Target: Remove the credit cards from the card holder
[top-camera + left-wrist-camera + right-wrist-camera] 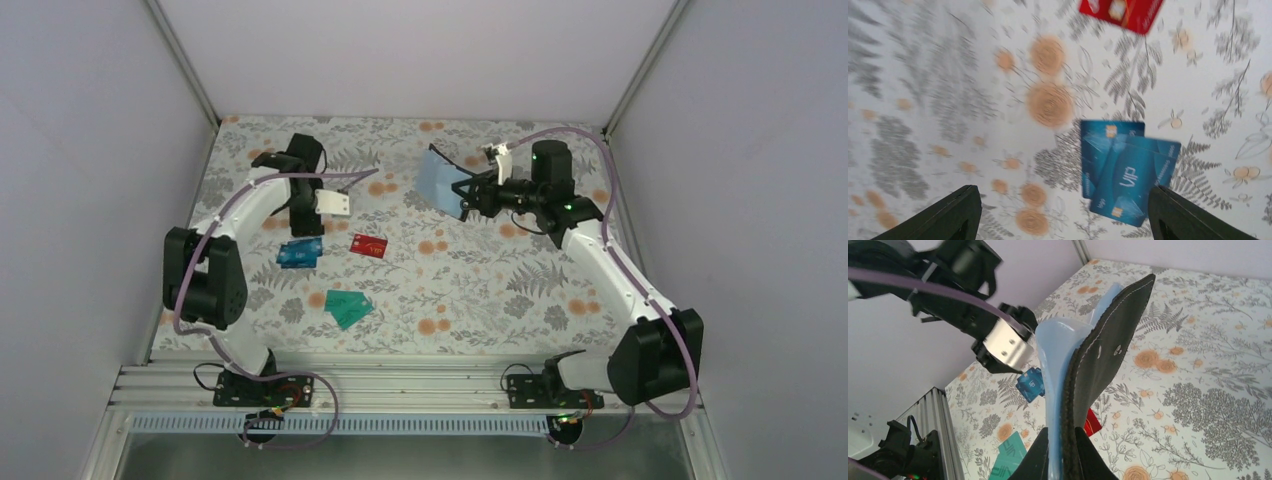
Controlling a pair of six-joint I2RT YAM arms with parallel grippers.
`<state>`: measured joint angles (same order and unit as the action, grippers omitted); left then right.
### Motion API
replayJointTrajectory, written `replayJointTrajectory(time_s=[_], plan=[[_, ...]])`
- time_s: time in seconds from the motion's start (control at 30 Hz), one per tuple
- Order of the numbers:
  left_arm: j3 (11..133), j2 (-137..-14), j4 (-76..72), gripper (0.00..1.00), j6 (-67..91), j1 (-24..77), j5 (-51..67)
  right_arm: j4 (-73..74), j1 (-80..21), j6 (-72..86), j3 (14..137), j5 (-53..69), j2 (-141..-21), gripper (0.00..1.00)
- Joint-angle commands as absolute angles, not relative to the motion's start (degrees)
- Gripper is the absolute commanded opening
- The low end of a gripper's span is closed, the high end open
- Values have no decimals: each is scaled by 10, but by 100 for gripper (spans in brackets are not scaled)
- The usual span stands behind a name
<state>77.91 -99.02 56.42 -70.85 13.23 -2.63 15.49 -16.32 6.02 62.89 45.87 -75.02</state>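
Note:
My right gripper holds the card holder, and the blue, red and teal cards already lie on the tabletop. Next it will go down to the bare cloth below it and release the card holder.
My right gripper (pixel 468 197) is shut on the card holder (pixel 443 183) and holds it open in the air above the table's back middle. In the right wrist view the card holder (pixel 1100 355) shows its black outside and pale blue inside between my fingers (pixel 1034 457). Two overlapping blue cards (pixel 298 253) lie on the table, with a red card (pixel 368 245) to their right and teal cards (pixel 348 308) nearer the front. My left gripper (pixel 1063 220) is open and empty, hovering above the blue cards (pixel 1125 170). The red card (pixel 1123 12) is at the top edge of that view.
The table has a floral cloth (pixel 500 290) and is closed in by white walls at the back and both sides. An aluminium rail (pixel 400 385) with the arm bases runs along the near edge. The left arm (pixel 963 290) shows in the right wrist view.

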Motion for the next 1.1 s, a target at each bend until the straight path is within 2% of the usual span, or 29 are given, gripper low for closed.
replayJointTrajectory(time_s=[0.0, 0.13, 0.23, 0.3, 0.5, 0.63, 0.93, 0.97, 1.0, 1.07], plan=[[826, -950, 563, 84, -664, 121, 73, 146, -150, 90, 621, 462, -768, 4], [848, -929, 541, 87, -564, 87, 169, 116, -129, 123, 598, 466, -775, 4], [810, -893, 459, 95, -462, 54, 219, 93, -110, 153, 579, 480, -785, 4], [770, -871, 397, 100, -380, 37, 226, 90, -106, 166, 573, 486, -798, 4], [678, -825, 256, 100, -239, 9, 220, 102, -106, 174, 564, 484, -829, 4], [633, -827, 211, 100, -206, -2, 201, 102, -106, 175, 554, 505, -837, 4], [612, -839, 199, 100, -191, -33, 201, 132, -105, 149, 545, 543, -872, 7], [611, -839, 199, 100, -192, -34, 203, 137, -105, 150, 545, 536, -878, 11], [609, -839, 198, 100, -192, -35, 204, 143, -104, 153, 546, 519, -885, 24], [606, -840, 196, 100, -193, -37, 204, 151, -95, 172, 543, 426, -885, 60]])
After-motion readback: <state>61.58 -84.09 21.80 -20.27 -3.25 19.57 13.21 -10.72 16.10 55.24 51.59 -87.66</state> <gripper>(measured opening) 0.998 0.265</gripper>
